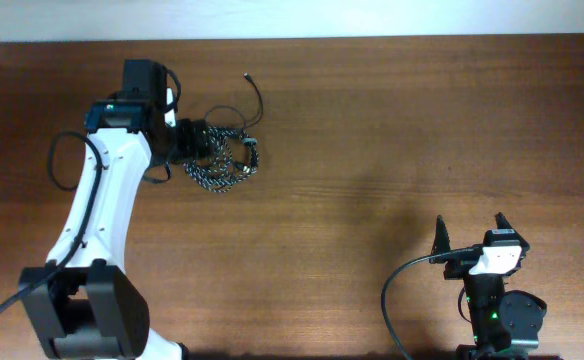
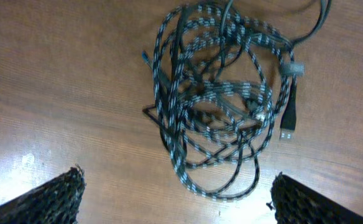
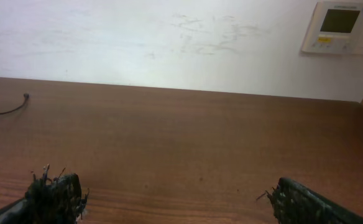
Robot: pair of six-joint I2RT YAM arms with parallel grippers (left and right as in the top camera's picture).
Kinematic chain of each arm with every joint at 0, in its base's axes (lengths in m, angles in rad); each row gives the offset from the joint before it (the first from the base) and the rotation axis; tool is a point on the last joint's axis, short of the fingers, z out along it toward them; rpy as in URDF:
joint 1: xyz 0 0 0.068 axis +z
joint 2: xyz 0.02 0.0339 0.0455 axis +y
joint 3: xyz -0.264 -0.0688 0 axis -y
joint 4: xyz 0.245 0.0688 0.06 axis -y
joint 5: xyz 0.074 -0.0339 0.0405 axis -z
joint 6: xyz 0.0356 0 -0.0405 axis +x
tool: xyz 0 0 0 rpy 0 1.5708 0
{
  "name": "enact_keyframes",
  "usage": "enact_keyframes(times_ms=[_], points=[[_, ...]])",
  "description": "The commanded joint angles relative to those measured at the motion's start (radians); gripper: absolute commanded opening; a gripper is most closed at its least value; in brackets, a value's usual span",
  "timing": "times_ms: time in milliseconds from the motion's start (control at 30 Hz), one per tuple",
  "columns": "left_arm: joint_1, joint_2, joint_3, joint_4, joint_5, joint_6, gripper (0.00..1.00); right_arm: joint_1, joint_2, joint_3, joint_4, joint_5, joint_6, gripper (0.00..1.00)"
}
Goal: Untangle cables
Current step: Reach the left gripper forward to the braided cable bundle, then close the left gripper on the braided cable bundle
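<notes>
Next, my left gripper moves down and closes on the bundled cables on the heap's side away from the braided cable's plug end. Black and braided cables run together there.
The cables lie in one tangled heap on the wooden table at the back left. The braided black-and-white cable [image 1: 227, 170] [image 2: 219, 99] is coiled in several overlapping loops, with a plug end [image 2: 287, 121] on the heap's right side. The thin black cable [image 1: 256, 104] [image 2: 319, 25] runs out of the heap toward the far edge, and its end [image 3: 25, 96] shows in the right wrist view. My left gripper [image 1: 200, 150] [image 2: 178, 190] is open at the heap, and the nearest braided loop lies on the table below its fingertips. My right gripper [image 1: 471, 232] [image 3: 175, 196] is open and holds nothing, far off at the front right.
The left arm [image 1: 97, 200] stretches from the front left corner to the heap. The table [image 1: 372, 130] ends at a white wall [image 3: 169, 37] behind, which carries a wall panel [image 3: 340, 26] at the right.
</notes>
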Motion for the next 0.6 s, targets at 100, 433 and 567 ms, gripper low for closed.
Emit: enact_keyframes(times_ms=[100,433,567], points=[[0.000,0.050,0.016,0.045,-0.016,-0.013,0.99,0.002,-0.006,-0.005,-0.005,0.005,0.000,0.99],[0.001,0.203,0.015,0.050,-0.017,-0.013,0.99,0.002,-0.006,-0.005,-0.005,0.005,0.000,0.99],[0.000,0.249,0.015,0.078,-0.017,-0.013,0.99,0.002,-0.006,-0.005,-0.005,0.005,0.000,0.99]])
